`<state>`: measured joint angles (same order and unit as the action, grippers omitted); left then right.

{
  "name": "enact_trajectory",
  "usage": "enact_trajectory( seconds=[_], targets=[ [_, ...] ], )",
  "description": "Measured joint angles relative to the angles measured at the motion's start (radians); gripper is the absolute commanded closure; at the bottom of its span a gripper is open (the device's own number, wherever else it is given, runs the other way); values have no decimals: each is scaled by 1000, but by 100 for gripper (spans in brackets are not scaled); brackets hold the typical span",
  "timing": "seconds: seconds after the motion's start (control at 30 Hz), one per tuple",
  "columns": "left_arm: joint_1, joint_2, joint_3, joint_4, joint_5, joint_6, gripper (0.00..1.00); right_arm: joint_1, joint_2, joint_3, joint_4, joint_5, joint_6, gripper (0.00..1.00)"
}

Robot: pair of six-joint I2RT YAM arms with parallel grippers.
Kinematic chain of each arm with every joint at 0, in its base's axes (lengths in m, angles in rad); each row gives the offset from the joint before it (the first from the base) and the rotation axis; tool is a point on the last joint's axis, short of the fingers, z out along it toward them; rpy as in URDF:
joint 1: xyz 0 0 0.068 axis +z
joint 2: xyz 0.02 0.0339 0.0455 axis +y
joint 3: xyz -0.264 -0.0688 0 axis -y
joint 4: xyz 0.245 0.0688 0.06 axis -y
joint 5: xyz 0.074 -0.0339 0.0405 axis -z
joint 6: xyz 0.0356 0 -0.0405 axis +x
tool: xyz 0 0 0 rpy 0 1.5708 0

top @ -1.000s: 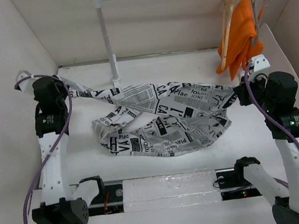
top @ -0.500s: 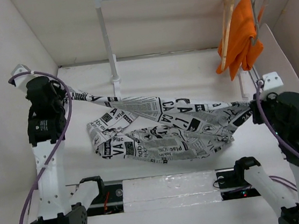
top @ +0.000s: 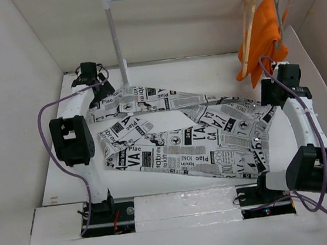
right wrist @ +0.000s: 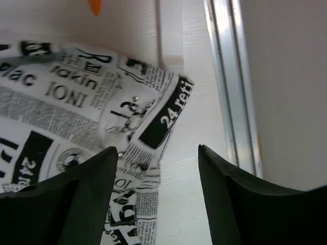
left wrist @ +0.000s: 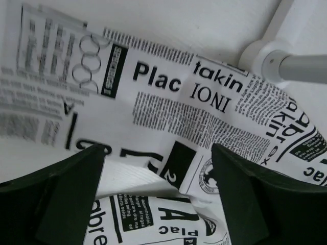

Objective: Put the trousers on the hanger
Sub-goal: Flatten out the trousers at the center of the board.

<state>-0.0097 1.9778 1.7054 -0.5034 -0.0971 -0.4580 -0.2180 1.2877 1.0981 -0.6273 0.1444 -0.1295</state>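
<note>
The left gripper's fingers are still a little to the right of the end of the trousers' leg, so the left gripper next needs to move down and back to its left in the top view, to the leg's end (top: 91,116) (left wrist: 30,130).
The trousers (top: 178,147), white with black newspaper print, lie spread flat across the table. My left gripper (top: 97,98) hovers open over their far left end, near the rack's post. In the left wrist view the printed fabric (left wrist: 168,107) fills the space under the open gripper (left wrist: 158,153), and nothing is pinched. My right gripper (top: 270,96) stands open at their right end. In the right wrist view the trousers' edge (right wrist: 76,102) lies under the left finger (right wrist: 87,189) of the open gripper (right wrist: 156,153). The tan wooden hanger (top: 249,27) hangs on the rail at the back right.
A clothes rack stands at the back, its post (top: 116,42) just beside the left gripper and its foot (left wrist: 271,56) in the left wrist view. An orange garment (top: 264,34) hangs next to the tan hanger. A metal track (right wrist: 230,76) runs along the right wall.
Both grippers have opened and let go of the trousers, which dropped flat and spread on the table. Both arms have stretched toward the back of the table.
</note>
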Motion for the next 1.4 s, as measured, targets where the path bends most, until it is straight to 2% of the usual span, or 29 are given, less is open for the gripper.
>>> enact_trajectory(
  seconds=[0.07,0.1,0.17,0.2,0.23,0.27,0.3,0.37,0.4,0.47,0.5,0.57,0.63,0.67,0.7,0.8,0.97,1.07,1.13,1.17,1.3,1.4],
  targets=[
    [5,-85,-148,38,7,-25,27,-3,3,6,16,-45,2,28],
    [14,-147,-225,49,14,-36,33,5,-13,4,23,-74,3,36],
    [44,-312,-404,95,10,-68,39,32,-93,-31,53,-139,7,63],
    [58,-394,-477,102,0,-82,39,52,-153,-66,76,-176,14,96],
    [72,-466,-539,116,-19,-99,38,74,-220,-108,94,-208,20,100],
    [83,-531,-597,137,-39,-116,36,77,-227,-113,95,-242,32,100],
    [89,-579,-649,155,-56,-134,35,122,-336,-177,100,-270,37,100],
    [107,-641,-750,205,-63,-172,32,188,-441,-269,130,-320,45,100],
    [119,-650,-787,223,-55,-191,31,224,-492,-312,118,-350,48,99],
    [163,-640,-855,272,-29,-232,31,308,-561,-382,98,-398,50,90],
    [187,-624,-876,292,-11,-251,31,348,-584,-404,84,-415,50,80],
    [226,-558,-879,326,10,-288,32,429,-604,-430,60,-426,48,68],
    [237,-479,-856,359,28,-320,34,497,-607,-438,43,-417,48,61],
    [235,-399,-821,382,47,-346,35,534,-604,-438,34,-410,48,54],
    [234,-391,-817,386,48,-349,35,563,-602,-438,27,-403,48,54],
    [233,-299,-761,425,65,-397,35,645,-599,-437,3,-356,74,45],
    [233,-213,-692,491,71,-451,41,698,-580,-437,-37,-294,119,43],
    [233,-166,-647,514,64,-462,50,738,-550,-437,-31,-285,145,43],
    [233,-138,-623,529,63,-469,78,788,-515,-437,-7,-278,162,41],
    [233,-121,-608,525,58,-469,100,821,-495,-437,7,-272,169,37],
    [233,-76,-560,507,61,-476,100,933,-366,-433,68,-249,188,30],
    [233,-74,-559,503,64,-472,100,996,-230,-426,123,-237,191,29]
  ],
)
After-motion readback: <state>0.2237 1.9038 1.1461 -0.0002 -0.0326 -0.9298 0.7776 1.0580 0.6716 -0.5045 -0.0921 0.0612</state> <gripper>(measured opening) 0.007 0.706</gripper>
